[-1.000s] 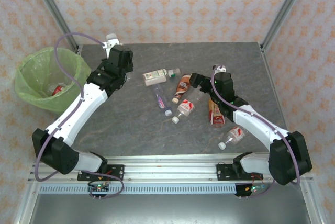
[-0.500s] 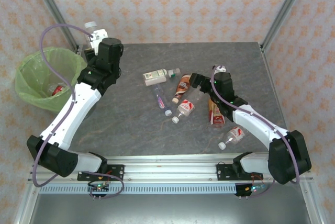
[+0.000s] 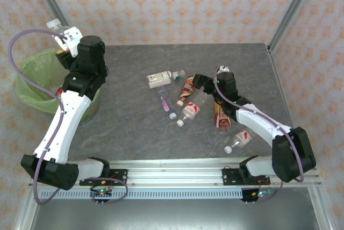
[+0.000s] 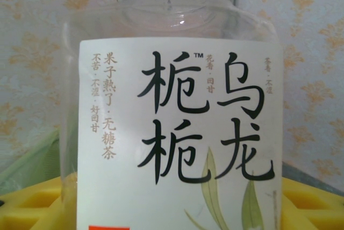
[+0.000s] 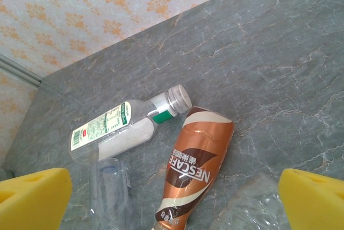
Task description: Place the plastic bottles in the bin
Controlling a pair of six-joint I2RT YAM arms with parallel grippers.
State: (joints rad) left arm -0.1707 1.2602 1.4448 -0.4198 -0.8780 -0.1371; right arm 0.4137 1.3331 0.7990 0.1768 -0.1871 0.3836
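Observation:
The clear bottle's cap juts past the bin's far rim, so my left gripper will next swing toward the side, over the bin's opening [image 3: 44, 78], and release the bottle.
My left gripper [image 3: 68, 41] is shut on a clear bottle with a white label [image 4: 177, 133], its white cap [image 3: 54, 24] tilted up and left above the far rim of the lime-green bin [image 3: 27, 74]. A red-labelled bottle [image 3: 58, 92] lies inside the bin. On the table lie a white-green bottle [image 3: 159, 79], an orange-brown one [image 5: 196, 168], a purple one [image 3: 164, 101] and a red-labelled one [image 3: 189, 113]. My right gripper [image 3: 200, 83] hovers open over the orange-brown bottle, its yellow pads [image 5: 32, 200] wide apart with nothing between them.
Another orange-brown bottle [image 3: 221, 113] and a red-labelled bottle [image 3: 239, 141] lie beside my right forearm. Metal frame posts [image 3: 51, 4] stand at the table's back corners, with the wallpapered wall close behind the bin.
My left arm has swung left from the table's back edge to above the bin, carrying the white-labelled bottle. The right arm has shifted only slightly.

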